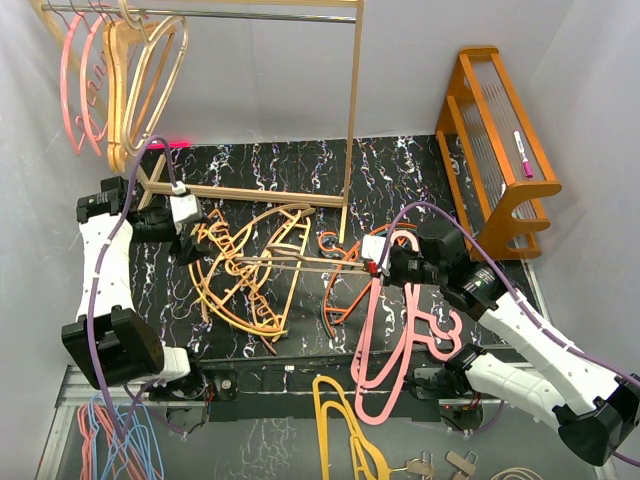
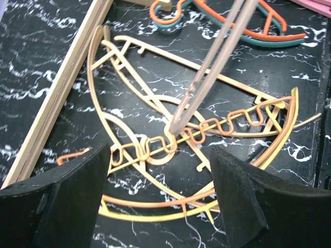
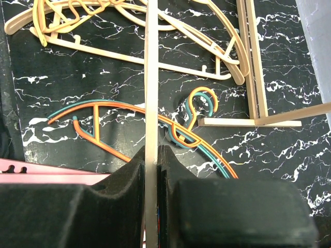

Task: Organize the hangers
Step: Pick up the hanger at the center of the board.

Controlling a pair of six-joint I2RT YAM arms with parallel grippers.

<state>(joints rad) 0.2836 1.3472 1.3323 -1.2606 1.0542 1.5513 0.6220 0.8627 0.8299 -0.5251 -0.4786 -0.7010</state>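
Since the wood-tan hanger's loose end points toward the open fingers, I need to move my left gripper to the right in the top view and close on it.
Several tan, yellow and orange hangers (image 1: pixel 250 275) lie tangled on the black mat (image 1: pixel 400 165). My left gripper (image 1: pixel 190 232) hovers open at their left edge, and in the left wrist view its jaws (image 2: pixel 160 199) stand wide over the wavy yellow-orange hanger (image 2: pixel 207 126), holding nothing. My right gripper (image 1: pixel 376 263) is shut on a thin pale wood-tan hanger (image 3: pixel 150 77), which reaches left across the pile (image 2: pixel 212 67). An orange and teal hanger (image 1: pixel 345 285) lies beside it (image 3: pixel 129 116). Pink hangers (image 1: pixel 385 350) lie under the right arm. Pink and tan hangers (image 1: pixel 120 70) hang on the rail.
The wooden garment rack (image 1: pixel 352 110) stands at the back, its base bar (image 1: pixel 235 192) on the mat near my left gripper. An orange shelf (image 1: pixel 500 150) stands at the right. A mustard-yellow hanger (image 1: pixel 340 420) and a blue-and-pink bunch (image 1: pixel 110 440) lie off the mat's front.
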